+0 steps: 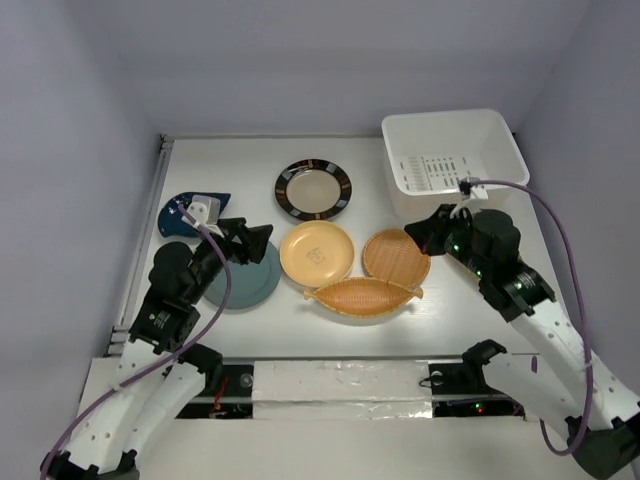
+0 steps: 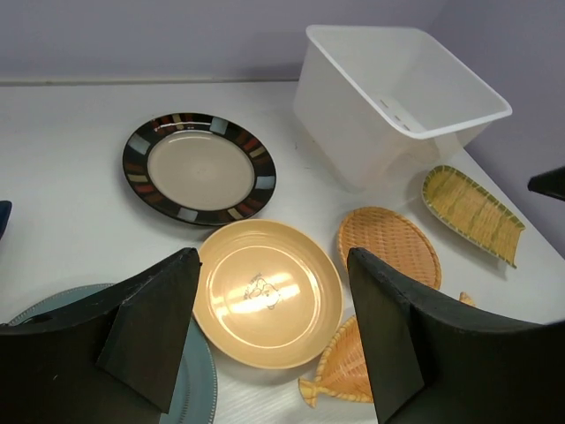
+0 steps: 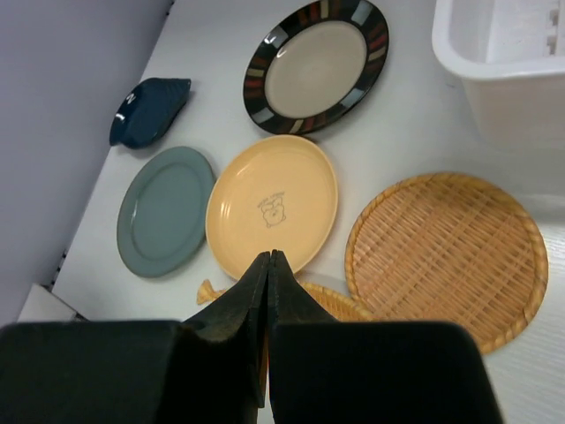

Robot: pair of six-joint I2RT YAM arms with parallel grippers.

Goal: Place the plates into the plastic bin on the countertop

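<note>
The boat-shaped woven dish's far rim [image 1: 384,281] [image 3: 346,303] is down and back toward my base from my right gripper, which will next open its shut fingers while it lowers toward it, to the left in the top view.
The white plastic bin [image 1: 455,150] stands empty at the back right of the countertop [image 1: 230,165]. To its left and in front of it lie a dark-brown-rimmed cream plate [image 1: 314,189], a yellow plate [image 1: 317,252], a grey-teal plate [image 1: 240,285], a dark blue teardrop dish [image 1: 185,212], a round bamboo plate [image 1: 396,255] and a boat-shaped bamboo dish [image 1: 363,295]. A green-striped bamboo dish [image 2: 472,212] lies in front of the bin's right side. My left gripper [image 1: 265,245] is open and empty above the grey-teal plate's edge, facing the yellow plate [image 2: 265,291]. My right gripper [image 1: 420,232] is shut and empty above the round bamboo plate [image 3: 446,256].
Pale lavender walls enclose the table on three sides. A metal rail [image 1: 140,250] runs along the left edge. The right arm hides the green-striped dish in the top view. The bin [image 3: 503,44] stands right of the dark-rimmed plate [image 3: 318,62].
</note>
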